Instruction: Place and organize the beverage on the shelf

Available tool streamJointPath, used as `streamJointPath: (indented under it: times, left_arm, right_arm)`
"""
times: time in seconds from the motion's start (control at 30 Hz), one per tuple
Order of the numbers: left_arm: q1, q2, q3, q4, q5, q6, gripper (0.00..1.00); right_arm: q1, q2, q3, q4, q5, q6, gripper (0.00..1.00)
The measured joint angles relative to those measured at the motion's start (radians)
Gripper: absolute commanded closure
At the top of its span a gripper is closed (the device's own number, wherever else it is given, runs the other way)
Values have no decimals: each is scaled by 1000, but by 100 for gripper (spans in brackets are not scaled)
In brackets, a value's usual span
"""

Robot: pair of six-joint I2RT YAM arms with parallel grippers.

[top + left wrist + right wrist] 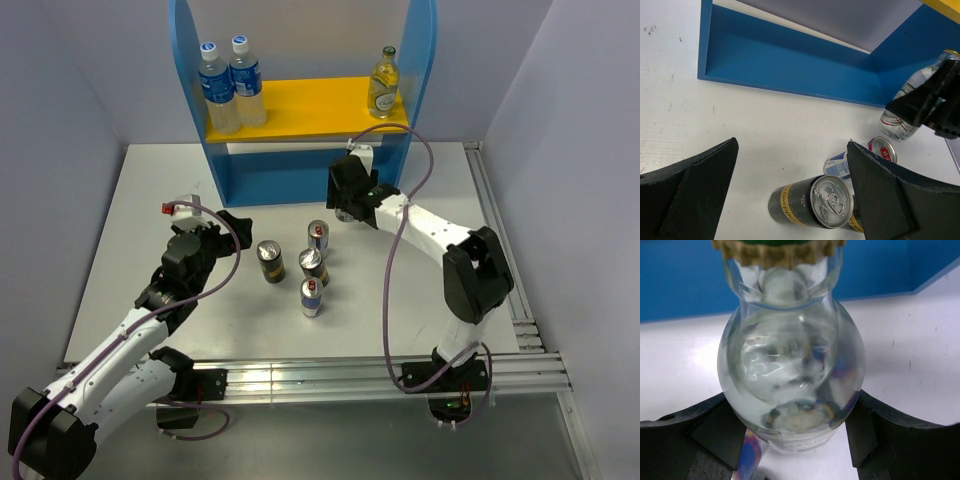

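Observation:
My right gripper raises the second bottle outward next, then sets it on the yellow board [310, 108] in the open room beside the standing bottle.
The shelf [195, 90] stands at the back of the table, with a yellow upper board [310, 108] and a blue base [790, 65]. One green-capped glass bottle [383, 84] stands at the right end of the board. My right gripper [345, 208] is shut on the second glass bottle [790, 365] in front of the base, held well clear of the table; the bottle also shows in the left wrist view [902, 117]. My left gripper [232, 228] is open and empty, just left of a dark can [270, 261]. Close by are another dark can [313, 266] and two silver-blue cans [318, 238] [312, 297].
Two blue-capped water bottles [228, 85] stand at the left end of the yellow board. In the left wrist view the dark can [812, 202] stands between the open fingers [880, 195], with a silver-blue can [840, 165] behind it. Aluminium rails [500, 260] run along the right and near edges.

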Motion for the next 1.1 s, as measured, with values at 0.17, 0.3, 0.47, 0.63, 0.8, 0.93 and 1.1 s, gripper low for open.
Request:
streamJointPath:
  times: [0.17,0.3,0.47,0.63,0.8,0.93,1.1]
  left_arm:
    - [0,0,0,0,0,0,3]
    - [0,0,0,0,0,0,3]
    - [0,-2,0,0,-3,0,3]
    - [0,-10,0,0,-6,0,3]
    - [0,-11,0,0,-6,0,3]
    - [0,-4,0,0,-7,0,3]
    - [0,0,0,0,-7,0,3]
  right_arm:
    - [83,-122,-58,-2,64,-8,100]
    - [140,-204,-44,16,99,-40,100]
    - [136,-185,123,26,151,-124,100]
    - [95,-91,319,124,183,-214,100]
    - [29,95,570,138,192,-272,100]
    - [-17,240,731,134,200,-313,100]
    - [-63,325,775,135,201,-352,100]
